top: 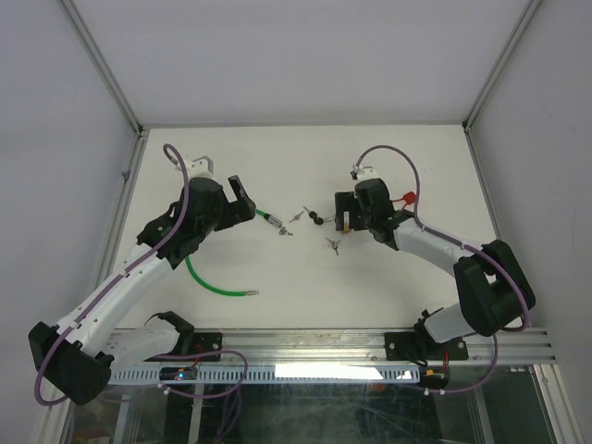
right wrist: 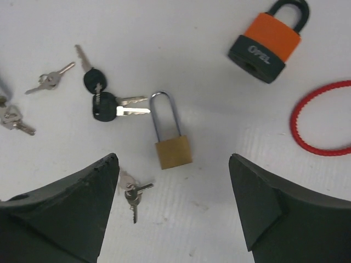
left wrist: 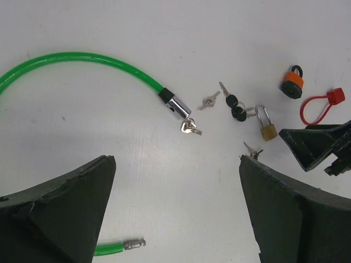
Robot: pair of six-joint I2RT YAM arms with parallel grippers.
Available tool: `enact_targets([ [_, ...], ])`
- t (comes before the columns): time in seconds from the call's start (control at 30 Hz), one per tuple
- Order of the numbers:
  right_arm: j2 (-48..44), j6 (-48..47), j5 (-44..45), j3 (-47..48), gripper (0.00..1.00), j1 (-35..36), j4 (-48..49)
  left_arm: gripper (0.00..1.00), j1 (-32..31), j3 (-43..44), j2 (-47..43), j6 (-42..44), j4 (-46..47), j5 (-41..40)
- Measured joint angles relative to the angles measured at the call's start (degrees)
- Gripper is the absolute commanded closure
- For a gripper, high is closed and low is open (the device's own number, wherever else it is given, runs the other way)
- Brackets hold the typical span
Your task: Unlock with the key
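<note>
My right gripper moves outward and down past the brass padlock [right wrist: 173,150] next, with a turn onto the orange padlock's body [right wrist: 265,47], because it lies at an angle to my gripper's fingers.
A small brass padlock [right wrist: 173,150] with a long shackle lies shut on the white table, just ahead of my open right gripper [right wrist: 174,164]. A small silver key pair [right wrist: 131,194] lies by its left finger. Two black-headed keys [right wrist: 101,98] lie left of the shackle. An orange and black padlock [right wrist: 267,44] lies further ahead. My left gripper [left wrist: 176,164] is open and empty, above bare table. Ahead of it lies a green cable lock [left wrist: 82,56] with a chrome head [left wrist: 178,107] and keys [left wrist: 190,127] at that head.
A red loop seal [right wrist: 321,120] lies right of the brass padlock. Another small silver key pair [right wrist: 49,79] lies at the left. The cable's free pin end [left wrist: 133,243] lies near my left finger. In the top view the two grippers [top: 242,205] [top: 344,217] face each other.
</note>
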Motion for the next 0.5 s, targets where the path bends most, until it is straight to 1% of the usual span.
enact_targets([
  [0.03, 0.0, 0.5, 0.0, 0.0, 0.01, -1.1, -0.8, 0.01, 0.0, 1.7, 0.0, 2.1, -0.9, -0.3],
  [0.07, 0.0, 1.2, -0.1, 0.0, 0.0, -2.1, -1.3, 0.01, 0.0, 2.6, 0.0, 3.5, -1.3, -0.5],
  [0.17, 1.7, 2.7, 0.4, 1.8, 0.0, -4.3, -2.6, 0.01, 0.0, 3.9, -0.1, 7.9, -2.1, -2.4],
  [0.27, 5.5, 4.2, 2.8, 5.6, 0.0, -5.1, -2.8, 0.01, 0.2, 3.8, -0.1, 10.6, -2.9, -3.5],
  [0.5, 14.8, 7.5, 10.4, 13.3, 0.03, -6.3, -3.2, 0.01, 0.4, 1.4, -0.9, 13.4, -3.0, -4.6],
])
